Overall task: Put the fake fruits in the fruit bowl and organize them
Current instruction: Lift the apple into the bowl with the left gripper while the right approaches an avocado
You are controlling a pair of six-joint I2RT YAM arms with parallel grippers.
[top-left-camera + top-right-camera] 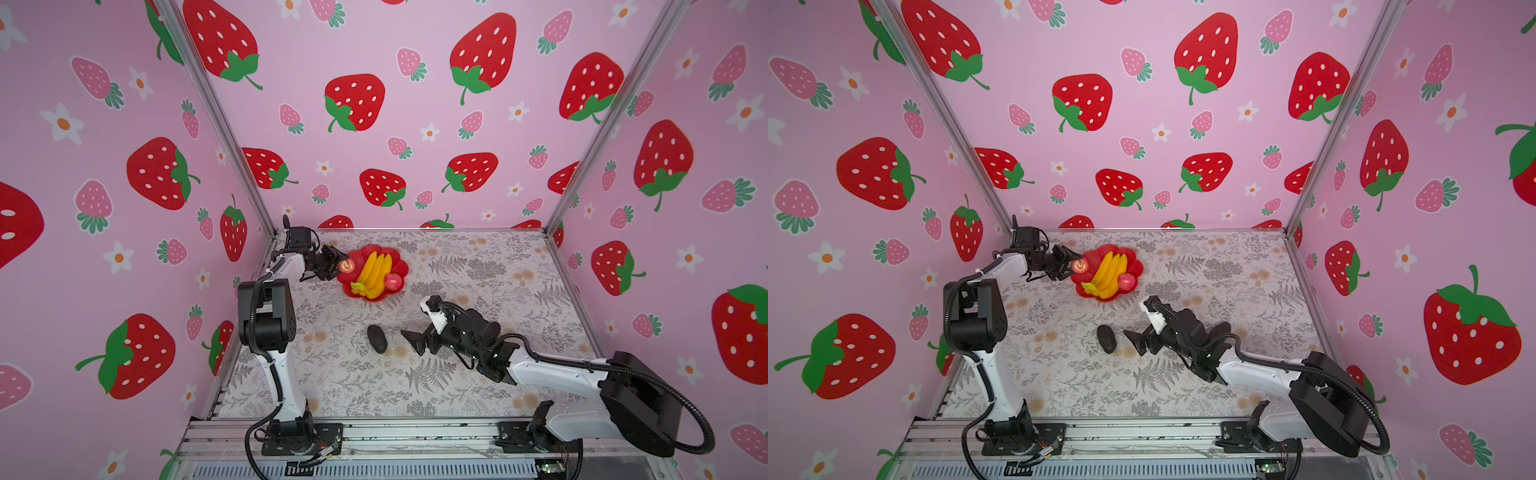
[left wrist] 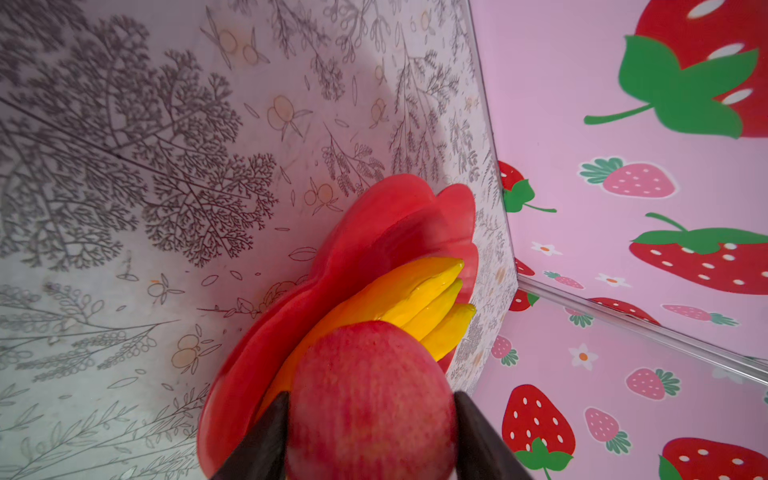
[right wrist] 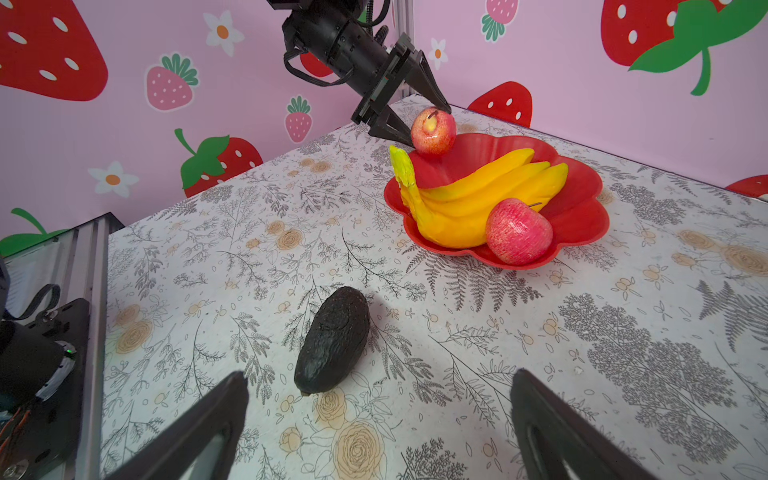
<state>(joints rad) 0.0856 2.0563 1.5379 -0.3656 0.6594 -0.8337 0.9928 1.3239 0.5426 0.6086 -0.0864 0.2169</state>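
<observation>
The left gripper moves past the bowl's rim toward the banana bunch next, then lowers and releases the second apple, as the bowl's hollow beside the banana bunch is still empty.
The red scalloped fruit bowl (image 1: 400, 261) sits at the back of the table and holds a yellow banana bunch (image 1: 374, 270) and a red-pink apple (image 1: 392, 281). My left gripper (image 1: 343, 266) is shut on a second apple (image 1: 346, 265) at the bowl's left rim; in the left wrist view this apple (image 2: 370, 395) fills the space between the jaws, with the banana bunch (image 2: 415, 299) and bowl (image 2: 374, 232) just beyond. A dark bumpy oval fruit (image 1: 377, 338) lies on the table mid-front. My right gripper (image 1: 411, 340) stands open just right of it; the fruit (image 3: 334, 338) lies ahead of the fingertips.
Pink strawberry-print walls close in the table on the left, back and right. A metal rail (image 1: 374, 436) with both arm bases runs along the front edge. The floral tablecloth (image 1: 498, 270) covers the table.
</observation>
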